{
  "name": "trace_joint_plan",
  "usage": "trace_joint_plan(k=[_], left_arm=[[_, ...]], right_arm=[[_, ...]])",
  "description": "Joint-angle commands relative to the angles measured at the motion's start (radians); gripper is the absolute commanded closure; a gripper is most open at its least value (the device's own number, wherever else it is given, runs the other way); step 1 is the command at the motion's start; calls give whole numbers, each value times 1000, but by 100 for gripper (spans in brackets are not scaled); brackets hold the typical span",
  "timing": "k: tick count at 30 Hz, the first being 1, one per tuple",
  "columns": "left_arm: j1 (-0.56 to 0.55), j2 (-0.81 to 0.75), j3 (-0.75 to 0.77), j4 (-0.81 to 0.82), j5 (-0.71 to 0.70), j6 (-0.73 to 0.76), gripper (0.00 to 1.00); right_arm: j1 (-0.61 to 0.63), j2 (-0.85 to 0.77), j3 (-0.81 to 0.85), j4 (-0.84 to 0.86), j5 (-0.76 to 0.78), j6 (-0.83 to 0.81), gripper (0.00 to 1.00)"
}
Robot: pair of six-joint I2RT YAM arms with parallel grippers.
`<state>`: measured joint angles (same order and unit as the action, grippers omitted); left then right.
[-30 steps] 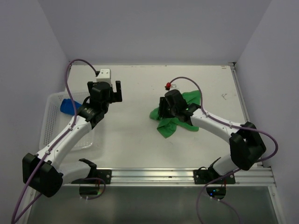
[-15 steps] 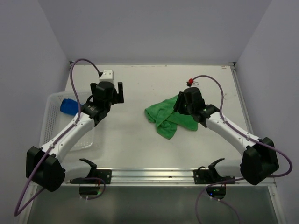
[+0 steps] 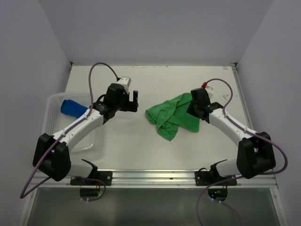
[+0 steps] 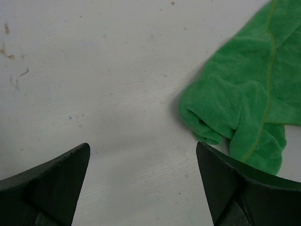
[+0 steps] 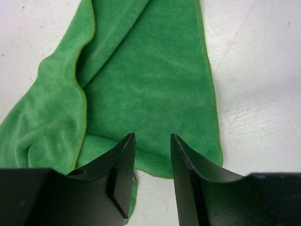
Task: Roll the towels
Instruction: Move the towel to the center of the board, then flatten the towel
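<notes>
The green towel's flat near corner (image 3: pixel 197 130) (image 5: pixel 219 161) lies below my right gripper toward my base, clear of the folds, so I should move back and down onto it.
The green towel (image 3: pixel 170 116) lies crumpled and partly spread at the table's middle right. It also shows in the left wrist view (image 4: pixel 235 103) and the right wrist view (image 5: pixel 146 80). My right gripper (image 3: pixel 192 109) hovers over the towel's right part, its jaws a little apart with nothing between them (image 5: pixel 152 137). My left gripper (image 3: pixel 134 100) is wide open and empty over bare table just left of the towel (image 4: pixel 142 147). The blue towel (image 3: pixel 73 108) lies rolled in the white basket at the left.
The white mesh basket (image 3: pixel 49 123) stands at the table's left edge, beside the left arm. Purple cables loop above both arms. A metal rail runs along the near edge (image 3: pixel 155 176). Walls close in the back and both sides.
My right gripper moved from the towel's middle to its right side, and the towel spread out leftward. My left gripper moved right, toward the green towel.
</notes>
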<state>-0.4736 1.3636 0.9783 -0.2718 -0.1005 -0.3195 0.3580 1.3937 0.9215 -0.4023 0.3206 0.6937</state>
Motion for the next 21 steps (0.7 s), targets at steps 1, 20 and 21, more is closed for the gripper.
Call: trace_joint_plan(k=[1, 20, 21], left_arm=[[-59, -1, 34, 25, 96, -6, 2], [-347, 198, -53, 212, 179, -187, 14], [-355, 212, -52, 220, 170, -190, 15]], right_arm=[[-19, -82, -27, -85, 55, 99, 60], [-231, -352, -509, 114, -241, 311, 45], [-238, -346, -513, 146, -244, 303, 45]])
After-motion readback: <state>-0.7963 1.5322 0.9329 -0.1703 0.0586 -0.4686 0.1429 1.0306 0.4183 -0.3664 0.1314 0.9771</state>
